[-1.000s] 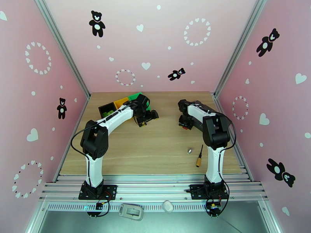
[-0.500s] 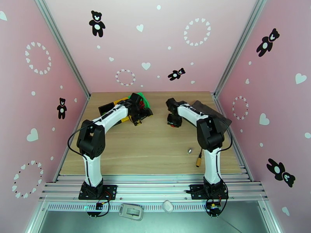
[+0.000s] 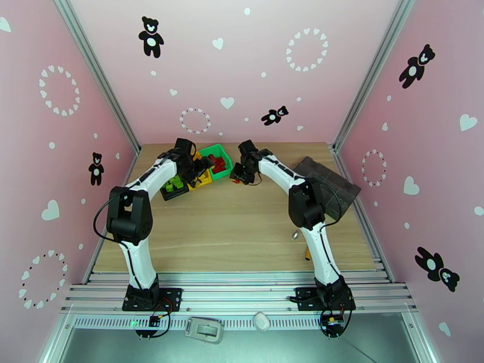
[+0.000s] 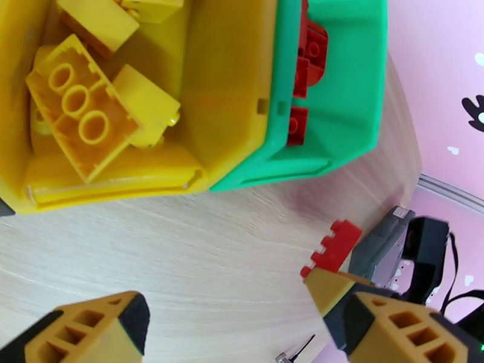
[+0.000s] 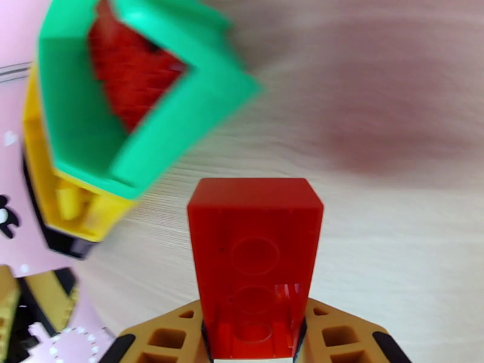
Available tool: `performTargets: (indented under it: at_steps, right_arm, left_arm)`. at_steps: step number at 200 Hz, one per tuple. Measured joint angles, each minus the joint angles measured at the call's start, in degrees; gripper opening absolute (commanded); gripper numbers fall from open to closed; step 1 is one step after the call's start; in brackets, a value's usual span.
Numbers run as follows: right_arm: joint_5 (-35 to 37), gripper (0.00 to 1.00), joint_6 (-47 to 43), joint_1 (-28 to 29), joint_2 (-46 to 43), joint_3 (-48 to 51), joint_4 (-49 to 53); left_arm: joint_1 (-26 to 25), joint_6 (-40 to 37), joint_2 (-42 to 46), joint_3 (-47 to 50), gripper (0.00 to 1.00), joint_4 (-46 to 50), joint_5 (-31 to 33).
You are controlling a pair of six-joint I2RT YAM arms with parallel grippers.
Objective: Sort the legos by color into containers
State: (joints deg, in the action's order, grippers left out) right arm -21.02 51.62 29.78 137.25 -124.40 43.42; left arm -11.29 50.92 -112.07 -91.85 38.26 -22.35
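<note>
My right gripper should next lift the red lego up and outward over the green container's rim and release it inside, where red legos already lie.
Three joined containers stand at the back left: a black one [image 3: 172, 187] with light green legos, a yellow one [image 3: 201, 178] [image 4: 230, 86] with yellow legos [image 4: 78, 116], and a green one [image 3: 218, 158] [image 4: 345, 86] [image 5: 78, 104] with red legos [image 4: 305, 55]. My right gripper [image 3: 241, 175] [image 5: 254, 328] is shut on a red lego [image 5: 254, 249] [image 4: 334, 240], just right of the green container and low over the table. My left gripper [image 3: 195, 169] [image 4: 236, 325] hangs open above the table in front of the yellow container, nothing between its fingers.
A flat dark grey tray [image 3: 330, 179] lies at the right edge of the table. A small metal piece [image 3: 295, 235] and an orange-handled screwdriver lie near the right arm's lower link. Pink walls close in the back and sides.
My right gripper has carried the red lego left and back, up to the green container. My left arm has swung back and left over the containers, uncovering them.
</note>
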Motion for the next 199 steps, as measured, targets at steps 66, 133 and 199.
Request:
performTargets:
  at_steps: [66, 133, 199]
  right_arm:
    - [-9.18, 0.55, 10.6, -0.13, 12.92, -19.28, -10.69]
    - [-12.24, 0.66, 15.41, -1.29, 17.07, -24.3, -16.79]
    - [-5.14, 0.77, -2.89, -1.73, 3.91, -12.9, -2.51]
  left_arm:
    - [1.51, 0.42, 1.11, 0.17, 0.9, -0.07, -0.66]
    - [2.23, -0.07, 7.04, 4.28, 0.91, -0.04, -0.59]
    - [2.54, -6.36, 13.62, 7.04, 0.98, 1.73, 4.09]
